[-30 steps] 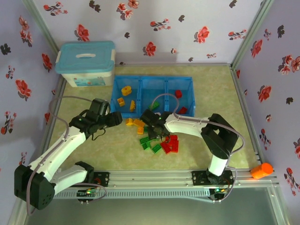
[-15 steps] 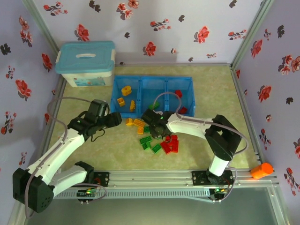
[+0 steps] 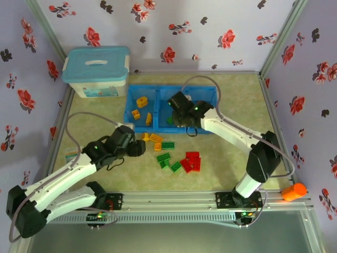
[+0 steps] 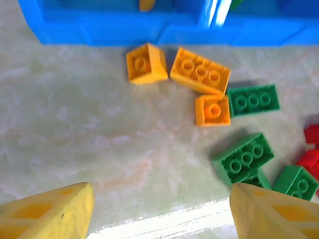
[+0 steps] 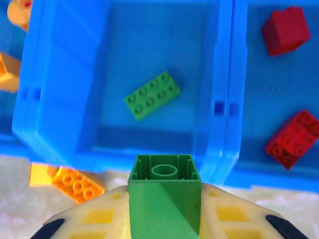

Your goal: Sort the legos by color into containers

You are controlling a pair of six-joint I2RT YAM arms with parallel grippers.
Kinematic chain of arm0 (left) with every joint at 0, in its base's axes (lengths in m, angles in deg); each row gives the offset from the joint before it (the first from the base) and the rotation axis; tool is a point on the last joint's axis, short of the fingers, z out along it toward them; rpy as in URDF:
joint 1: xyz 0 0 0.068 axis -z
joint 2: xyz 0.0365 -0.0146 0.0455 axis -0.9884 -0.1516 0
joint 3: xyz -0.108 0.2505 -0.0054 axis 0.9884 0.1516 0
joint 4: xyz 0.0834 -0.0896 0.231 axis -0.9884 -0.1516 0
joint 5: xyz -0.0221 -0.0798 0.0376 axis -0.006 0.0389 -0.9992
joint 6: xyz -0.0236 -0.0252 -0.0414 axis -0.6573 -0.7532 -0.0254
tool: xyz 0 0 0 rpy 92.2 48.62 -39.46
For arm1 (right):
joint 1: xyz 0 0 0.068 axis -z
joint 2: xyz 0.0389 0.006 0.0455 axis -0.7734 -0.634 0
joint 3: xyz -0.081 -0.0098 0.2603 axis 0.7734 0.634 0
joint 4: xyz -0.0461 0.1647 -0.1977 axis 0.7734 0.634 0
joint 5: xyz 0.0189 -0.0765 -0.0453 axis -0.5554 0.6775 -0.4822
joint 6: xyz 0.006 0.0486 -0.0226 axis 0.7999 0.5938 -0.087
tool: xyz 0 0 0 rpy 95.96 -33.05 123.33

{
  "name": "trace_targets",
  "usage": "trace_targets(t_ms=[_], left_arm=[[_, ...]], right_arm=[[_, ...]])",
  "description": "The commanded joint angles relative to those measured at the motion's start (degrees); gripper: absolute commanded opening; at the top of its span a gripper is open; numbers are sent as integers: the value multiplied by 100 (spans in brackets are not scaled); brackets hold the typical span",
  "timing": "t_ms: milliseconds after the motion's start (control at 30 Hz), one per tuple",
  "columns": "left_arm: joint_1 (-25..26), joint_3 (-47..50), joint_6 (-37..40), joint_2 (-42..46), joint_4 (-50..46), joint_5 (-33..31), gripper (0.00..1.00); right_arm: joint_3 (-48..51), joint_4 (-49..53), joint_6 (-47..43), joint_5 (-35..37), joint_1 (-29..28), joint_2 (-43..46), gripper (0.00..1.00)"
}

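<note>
The robot's right gripper will next move outward past the near side of the blue tray and release the green brick into the tray's middle section, which lies outward of the gripper, so that the colors match.
My right gripper (image 5: 164,219) is shut on a green brick (image 5: 164,196) and hangs at the near wall of the blue tray (image 5: 55,99), facing its middle compartment, where one green brick (image 5: 152,94) lies. Two red bricks (image 5: 294,138) sit in the right compartment, and orange bricks (image 3: 141,101) in the left one. My left gripper (image 4: 159,214) is open low over bare table, left of the loose pile. Ahead of it lie three orange bricks (image 4: 200,70), green bricks (image 4: 243,158) and red ones (image 4: 311,149). From above, the left gripper (image 3: 138,149) is left of the pile and the right gripper (image 3: 184,125) behind it, over the tray.
A white storage box with a pale-blue lid (image 3: 97,71) stands at the back left, beside the tray (image 3: 171,88). An orange object (image 3: 293,192) lies outside the rail at the front right. Flowered walls close in the table on three sides.
My right gripper has risen from the pile and swung back to the tray with the green brick. My left gripper has moved across toward the pile's left edge.
</note>
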Motion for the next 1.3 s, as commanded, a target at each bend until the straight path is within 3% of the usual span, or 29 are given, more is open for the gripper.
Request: trace_targets(t_ms=[0, 233, 300, 367, 433, 900, 1267], left_arm=[[311, 238, -412, -60, 136, -269, 72], [916, 357, -648, -512, 419, -354, 71], [1059, 319, -648, -678, 527, -357, 71], [1220, 235, -618, -850, 646, -365, 71], [1343, 156, -581, -1021, 755, -365, 71], [1551, -49, -1008, -2092, 1492, 405, 64], [1567, -412, -1614, -2869, 1768, 618, 57]], right_arm=[[-629, 371, -332, -174, 137, -682, 23], [-1829, 761, -493, -21, 353, -1691, 26], [-2179, 922, -510, 50, 368, -1868, 42], [-2410, 945, -528, 56, 365, -1879, 70], [-2336, 775, -478, 218, 324, -1722, 75], [152, -380, -112, 263, 172, -21, 77], [1235, -847, 152, 160, 172, 359, 76]])
